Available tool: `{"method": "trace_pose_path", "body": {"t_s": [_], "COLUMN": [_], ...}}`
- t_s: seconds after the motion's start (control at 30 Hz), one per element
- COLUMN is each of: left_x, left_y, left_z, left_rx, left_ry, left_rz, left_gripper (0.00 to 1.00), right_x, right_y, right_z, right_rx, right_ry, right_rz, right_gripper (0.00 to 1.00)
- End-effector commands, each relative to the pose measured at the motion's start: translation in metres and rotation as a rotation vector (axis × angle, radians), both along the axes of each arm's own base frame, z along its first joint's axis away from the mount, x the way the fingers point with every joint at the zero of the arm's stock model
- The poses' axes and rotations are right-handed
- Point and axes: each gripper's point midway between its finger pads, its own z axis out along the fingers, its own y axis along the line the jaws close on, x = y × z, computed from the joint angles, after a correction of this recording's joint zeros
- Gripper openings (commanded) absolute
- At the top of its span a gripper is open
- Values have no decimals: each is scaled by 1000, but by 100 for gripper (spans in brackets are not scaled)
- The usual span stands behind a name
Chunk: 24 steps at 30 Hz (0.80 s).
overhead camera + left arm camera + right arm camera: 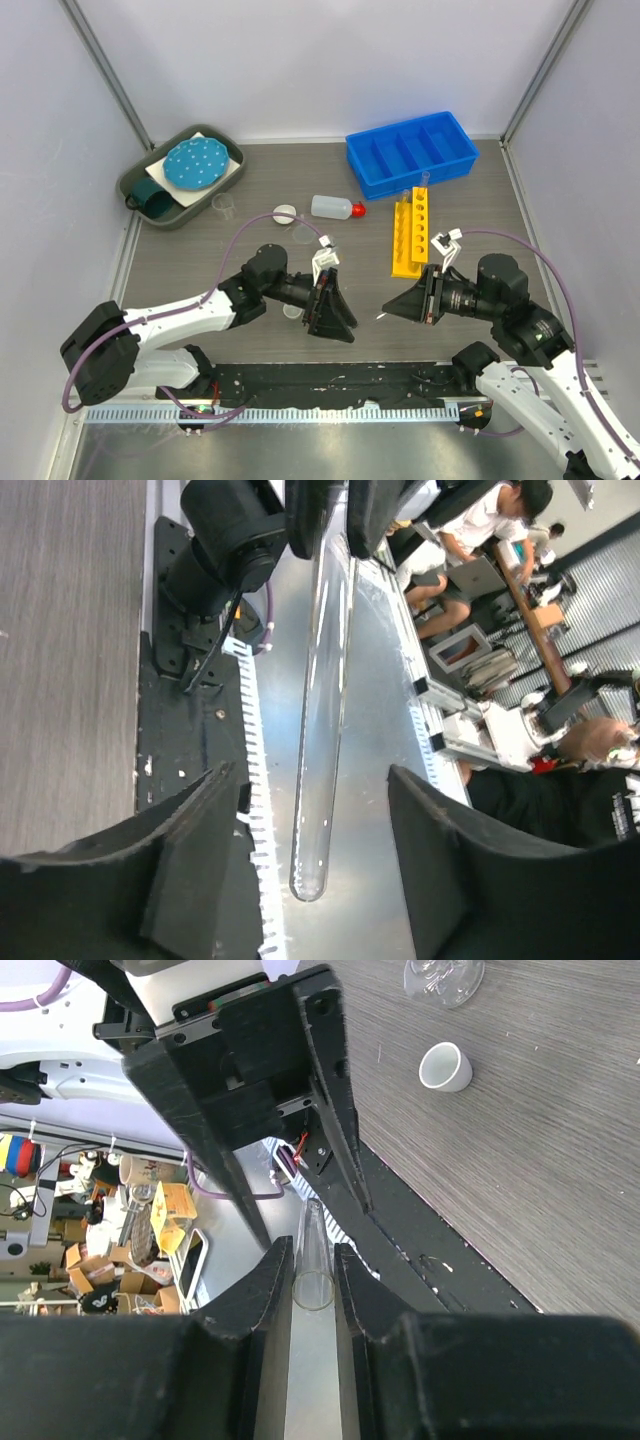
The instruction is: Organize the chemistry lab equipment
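Note:
The yellow rack has open holes, so the robot's right gripper will next swing outward, turn downward and release the tube in the hole near the yellow rack's far end (420,196).
My right gripper (313,1272) is shut on a clear glass tube (312,1260) near its open rim. The tube points toward my left gripper (340,312). In the left wrist view the tube (322,730) hangs from the right gripper (335,520), and its rounded closed end sits between my open left fingers (195,865) without touching either. The two grippers face each other near the table's front edge, the right gripper (405,305) to the right. The yellow holed rack (413,232) lies behind the right gripper. The blue divided bin (412,152) stands at the back right.
A red-capped bottle (335,207), a white dish (285,213), a small beaker (225,206) and a glass flask (303,233) lie mid-table. A white cup (444,1066) shows in the right wrist view. The dark green tray (150,190) with the teal disc (195,163) is at the back left.

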Motion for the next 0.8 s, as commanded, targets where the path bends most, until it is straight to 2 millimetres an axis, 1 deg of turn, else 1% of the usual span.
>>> {"method": "trace_pose_path", "body": {"t_s": [0.0, 0.07, 0.1, 0.13, 0.17, 0.2, 0.23, 0.27, 0.3, 0.33, 0.37, 0.4, 0.43, 0.47, 0.5, 0.53, 0.57, 0.6, 0.63, 0.67, 0.7, 0.73, 0.77], "left_x": [15, 20, 23, 29, 34, 42, 46, 72, 87, 93, 124, 132, 135, 142, 150, 151, 154, 160, 158, 159, 159, 156, 155], "left_y": [-5, -5, -5, -3, -3, -3, 1, 1, 4, 20, 31, 41, 55, 62, 74, 83, 91, 102, 109, 112, 116, 120, 121], "left_z": [10, 9, 9, 3, 7, 6, -4, -4, -7, -30, -29, -34, -42, -38, -35, -36, -33, -27, -27, -23, -23, -19, -20], "left_rx": [5, 34, 42, 83, 92, 116, 181, 222, 260, 408, 481, 539, 621, 640, 660, 690, 700, 709, 728, 727, 733, 725, 721], "left_ry": [-32, -52, -63, -70, -88, -99, -83, -111, -119, -86, -127, -118, -120, -131, -153, -162, -168, -187, -179, -178, -174, -161, -155], "left_rz": [55, 91, 104, 146, 173, 216, 254, 400, 489, 559, 733, 800, 849, 902, 982, 1010, 1049, 1116, 1136, 1155, 1170, 1187, 1190], "left_gripper": [83, 98, 100, 100, 100, 100, 100, 100, 100, 100, 100, 100, 100, 100, 100, 100, 100, 100, 100, 100, 100, 100, 100], "right_x": [10, 15, 18, 21, 25, 30, 35, 41, 49, 55, 60, 70, 83, 90, 101, 112, 119, 126, 137, 147, 155, 165, 174], "right_y": [5, 6, 5, 6, 7, 7, 6, 6, 4, 2, 0, -1, -6, -11, -12, -18, -22, -25, -27, -35, -41, -43, -54], "right_z": [6, 5, 5, 5, 8, 8, 8, 9, 9, 9, 14, 11, 9, 17, 13, 13, 23, 23, 20, 31, 35, 31, 43], "right_rx": [4, -16, -26, -36, -45, -58, -76, -98, -124, -148, -169, -203, -244, -272, -307, -344, -362, -393, -432, -462, -496, -537, -566], "right_ry": [-37, -33, -46, -46, -50, -57, -72, -68, -80, -99, -109, -104, -116, -144, -138, -152, -179, -183, -176, -198, -219, -210, -231], "right_rz": [0, -7, -14, -16, -20, -34, -42, -56, -88, -100, -119, -142, -199, -231, -255, -308, -334, -356, -380, -436, -472, -492, -558], "right_gripper": [3, 2, 2, 2, 2, 1, 1, 1, 1, 1, 1, 1, 1, 1, 1, 1, 1, 1, 1, 1, 1, 1, 1]}}
